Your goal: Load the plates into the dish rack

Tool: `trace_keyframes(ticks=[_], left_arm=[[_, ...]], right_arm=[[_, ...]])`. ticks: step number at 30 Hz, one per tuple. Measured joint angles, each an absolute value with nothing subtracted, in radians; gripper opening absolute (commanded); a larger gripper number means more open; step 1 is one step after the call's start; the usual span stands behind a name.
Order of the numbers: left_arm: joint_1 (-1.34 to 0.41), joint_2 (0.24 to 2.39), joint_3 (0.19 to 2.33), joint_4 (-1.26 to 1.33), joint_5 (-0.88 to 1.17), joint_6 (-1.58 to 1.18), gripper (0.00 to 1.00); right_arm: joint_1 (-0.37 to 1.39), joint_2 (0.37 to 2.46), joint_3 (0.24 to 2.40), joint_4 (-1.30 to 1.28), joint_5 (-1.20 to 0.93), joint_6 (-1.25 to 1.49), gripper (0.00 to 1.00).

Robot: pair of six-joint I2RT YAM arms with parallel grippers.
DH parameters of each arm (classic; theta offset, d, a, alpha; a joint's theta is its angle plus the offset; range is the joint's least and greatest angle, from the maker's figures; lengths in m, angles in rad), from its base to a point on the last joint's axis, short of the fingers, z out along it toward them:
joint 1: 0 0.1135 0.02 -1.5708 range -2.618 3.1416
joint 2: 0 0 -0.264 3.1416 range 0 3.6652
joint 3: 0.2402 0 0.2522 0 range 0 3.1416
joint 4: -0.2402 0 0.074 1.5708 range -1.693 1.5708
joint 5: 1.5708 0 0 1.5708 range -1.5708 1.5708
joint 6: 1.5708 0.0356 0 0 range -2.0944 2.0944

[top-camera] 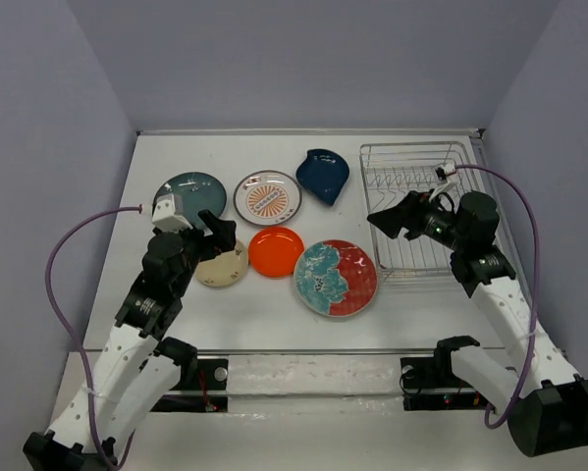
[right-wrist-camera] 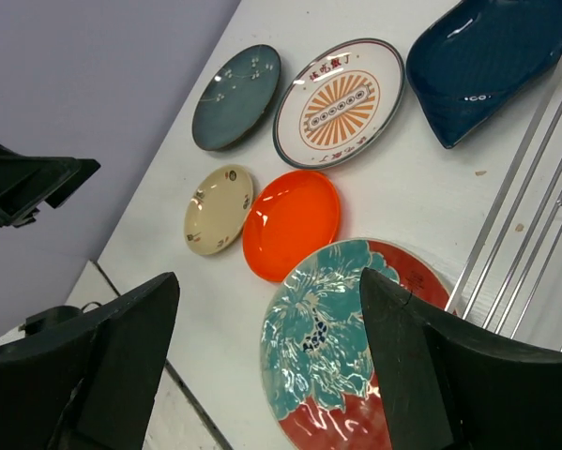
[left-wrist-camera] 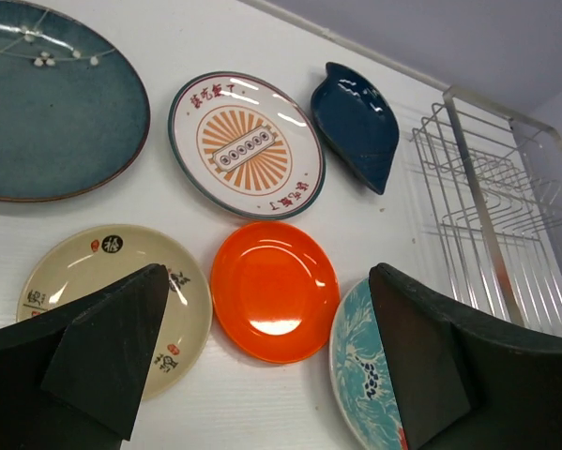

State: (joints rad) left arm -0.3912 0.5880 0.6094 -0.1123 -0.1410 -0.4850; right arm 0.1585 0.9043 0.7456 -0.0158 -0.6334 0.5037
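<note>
My left gripper lowers to the left in the top view onto the dark teal plate's wall-side rim below it next, where bare table leaves finger room.
Six plates lie flat on the white table: dark teal (top-camera: 190,193), white with orange sunburst (top-camera: 268,198), dark blue irregular (top-camera: 323,175), small cream (top-camera: 223,265), plain orange (top-camera: 276,251) and large teal-and-red (top-camera: 336,278). The silver wire dish rack (top-camera: 416,172) stands at the back right and holds no plates. My left gripper (top-camera: 218,232) is open and empty, above the cream plate (left-wrist-camera: 93,272), with the orange plate (left-wrist-camera: 275,289) between its fingers in the wrist view. My right gripper (top-camera: 389,218) is open and empty, at the rack's front left, pointing toward the teal-and-red plate (right-wrist-camera: 337,328).
The table (top-camera: 264,314) is walled by grey panels at the back and sides. A purple cable (top-camera: 63,255) loops off the left arm and another (top-camera: 529,245) runs past the rack's right side.
</note>
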Motion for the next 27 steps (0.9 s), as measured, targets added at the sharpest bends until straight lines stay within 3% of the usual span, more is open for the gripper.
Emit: trace_keyframes(ticks=[11,14,15,16,18,22,27], left_arm=[[-0.356,0.668,0.608,-0.065,-0.178,-0.569,0.99],[-0.252,0.718,0.601,-0.003,-0.130,-0.605,0.99],[-0.200,0.735,0.594,0.019,-0.104,-0.618,0.95],[-0.126,0.758,0.580,0.050,-0.064,-0.639,0.85],[0.017,0.804,0.557,0.089,0.007,-0.673,0.77],[0.258,0.911,0.530,0.127,0.082,-0.735,0.77],[0.297,0.995,0.530,0.159,0.066,-0.788,0.75]], right_arm=[[0.171,0.860,0.700,-0.004,-0.654,0.525,0.81],[0.178,0.846,0.671,0.003,-0.669,0.533,0.81],[0.178,0.841,0.664,0.000,-0.673,0.537,0.81],[0.178,0.833,0.656,-0.001,-0.676,0.540,0.81],[0.178,0.818,0.649,-0.003,-0.679,0.543,0.81],[0.178,0.776,0.634,-0.005,-0.691,0.548,0.81],[0.182,0.760,0.611,-0.001,-0.701,0.553,0.81]])
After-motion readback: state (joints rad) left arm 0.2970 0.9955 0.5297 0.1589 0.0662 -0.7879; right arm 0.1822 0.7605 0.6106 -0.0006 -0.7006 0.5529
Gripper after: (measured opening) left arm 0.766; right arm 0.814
